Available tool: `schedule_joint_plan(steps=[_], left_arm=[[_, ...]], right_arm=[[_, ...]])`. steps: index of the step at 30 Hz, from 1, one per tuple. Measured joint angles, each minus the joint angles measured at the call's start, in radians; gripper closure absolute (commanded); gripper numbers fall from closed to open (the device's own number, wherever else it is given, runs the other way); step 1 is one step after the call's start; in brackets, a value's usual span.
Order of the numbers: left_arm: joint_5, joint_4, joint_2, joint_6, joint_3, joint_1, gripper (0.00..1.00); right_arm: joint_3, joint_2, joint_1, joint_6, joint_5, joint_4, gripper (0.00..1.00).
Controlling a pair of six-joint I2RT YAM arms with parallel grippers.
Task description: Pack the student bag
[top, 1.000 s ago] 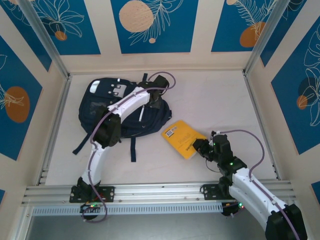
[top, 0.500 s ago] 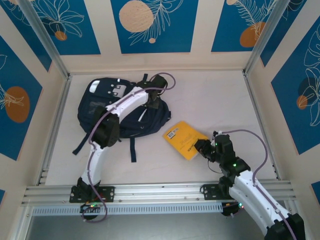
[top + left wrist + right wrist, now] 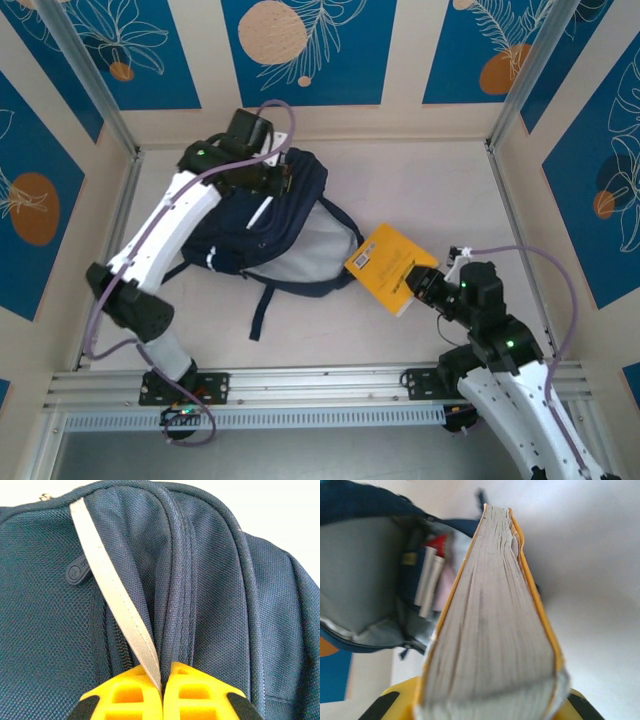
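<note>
The book goes across and outward into the bag's held-open main compartment (image 3: 415, 580) next. My right gripper will push it in and release it inside.
The student bag (image 3: 240, 235), dark navy, lies at the left of the table with its mouth held open toward the right, grey lining (image 3: 310, 250) showing. My left gripper (image 3: 275, 178) is shut on the bag's upper rim, pinching navy fabric and a white stripe (image 3: 120, 610) between its yellow fingers (image 3: 200, 690). A thick yellow book (image 3: 388, 264) hangs tilted just right of the mouth, my right gripper (image 3: 425, 287) shut on its near end. In the right wrist view the book's page edge (image 3: 490, 630) points at the open bag (image 3: 365, 575), where other books (image 3: 431, 575) sit inside.
The bag's dark straps (image 3: 262, 305) trail toward the near edge. Metal rails (image 3: 110, 240) and patterned walls close in the left, back and right sides. A metal rail (image 3: 320, 385) with both arm bases runs along the front. Bare table lies right of the book.
My left gripper shut on the bag's rim and pulled it up and back to the left, opening the mouth. The right gripper moved the book a little to the right and tilted it.
</note>
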Motion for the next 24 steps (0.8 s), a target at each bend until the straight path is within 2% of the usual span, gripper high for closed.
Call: schedule_joint_plan(steps=[5, 11, 17, 24], left_arm=[[0.154, 0.0, -0.075, -0.021, -0.035, 0.037, 1.0], [0.292, 0.049, -0.076, -0.085, -0.085, 0.048, 1.0], [0.334, 0.089, -0.075, -0.132, -0.097, 0.06, 1.0], [0.354, 0.107, -0.075, -0.16, -0.103, 0.062, 1.0]], right_arm=[[0.106, 0.031, -0.001, 0.002, -0.107, 0.042, 1.0], [0.047, 0.064, 0.0, 0.089, -0.253, 0.19, 1.0], [-0.077, 0.084, 0.001, 0.213, -0.328, 0.353, 1.0], [-0.09, 0.152, 0.016, 0.268, -0.338, 0.471, 1.0]])
